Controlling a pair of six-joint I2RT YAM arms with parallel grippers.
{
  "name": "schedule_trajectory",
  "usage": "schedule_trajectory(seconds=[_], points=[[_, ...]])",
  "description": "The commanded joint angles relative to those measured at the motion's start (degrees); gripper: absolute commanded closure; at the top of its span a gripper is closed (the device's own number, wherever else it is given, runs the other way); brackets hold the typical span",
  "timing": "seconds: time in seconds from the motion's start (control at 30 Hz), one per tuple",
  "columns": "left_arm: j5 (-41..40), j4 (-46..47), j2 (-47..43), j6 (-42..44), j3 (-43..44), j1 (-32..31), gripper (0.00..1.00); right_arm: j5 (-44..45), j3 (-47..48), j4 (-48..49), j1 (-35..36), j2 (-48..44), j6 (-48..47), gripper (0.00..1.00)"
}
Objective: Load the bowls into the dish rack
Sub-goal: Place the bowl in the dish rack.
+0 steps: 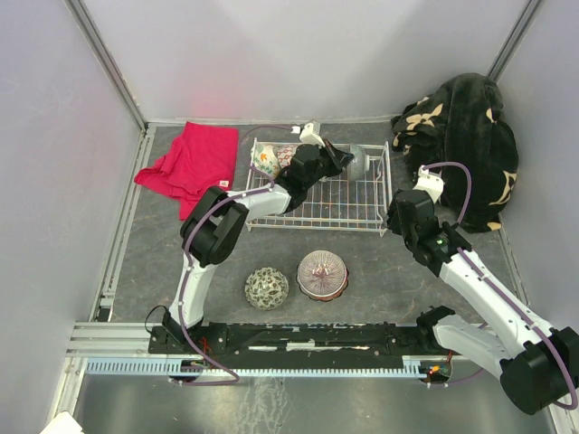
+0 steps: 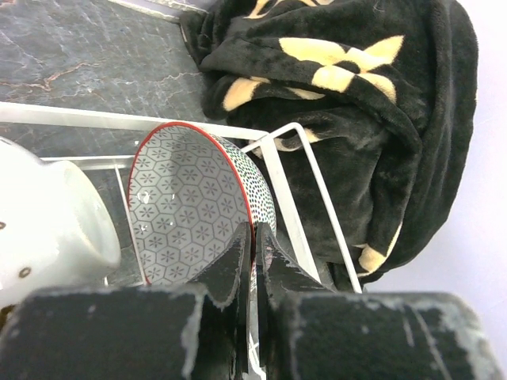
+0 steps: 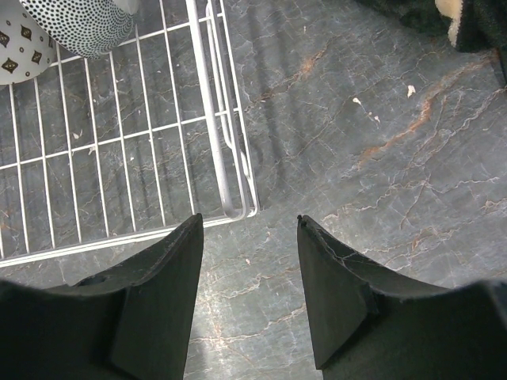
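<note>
My left gripper moves down toward the rack wires (image 1: 344, 180) (image 2: 124, 234) and toward the neighbouring white bowl next, because a gap still separates it from the grey hexagon-patterned bowl.
The white wire dish rack (image 1: 357, 206) stands at the back middle of the table. My left gripper (image 1: 342, 161) reaches into its far right end, shut on the rim of a grey hexagon-patterned bowl with a red rim (image 2: 186, 202); that bowl (image 1: 359, 161) stands tilted on edge in the rack. In the left wrist view the gripper (image 2: 254, 237) pinches the rim. A white patterned bowl (image 1: 271, 160) sits at the rack's far left. A green lattice bowl (image 1: 267, 287) and a pink bowl (image 1: 322, 274) sit on the table in front. My right gripper (image 3: 247, 220) is open and empty just off the rack's near right corner (image 3: 230, 202).
A red cloth (image 1: 190, 163) lies left of the rack. A black and cream blanket (image 1: 466, 145) is heaped at the back right, close to the rack's right end (image 2: 301, 158). Grey walls enclose the table on three sides.
</note>
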Motion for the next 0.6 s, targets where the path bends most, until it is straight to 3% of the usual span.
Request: schedule_trajectory(seconds=[0.0, 0.57], points=[[-4.1, -9.3, -1.6, 6.0, -2.2, 0.7, 0.97, -0.3, 0.1, 1.5, -0.2, -0.9, 0.1, 0.41], [-7.8, -13.6, -7.2, 9.6, -5.4, 0.7, 0.97, -0.6, -0.1, 1.6, -0.2, -0.8, 0.3, 0.41]])
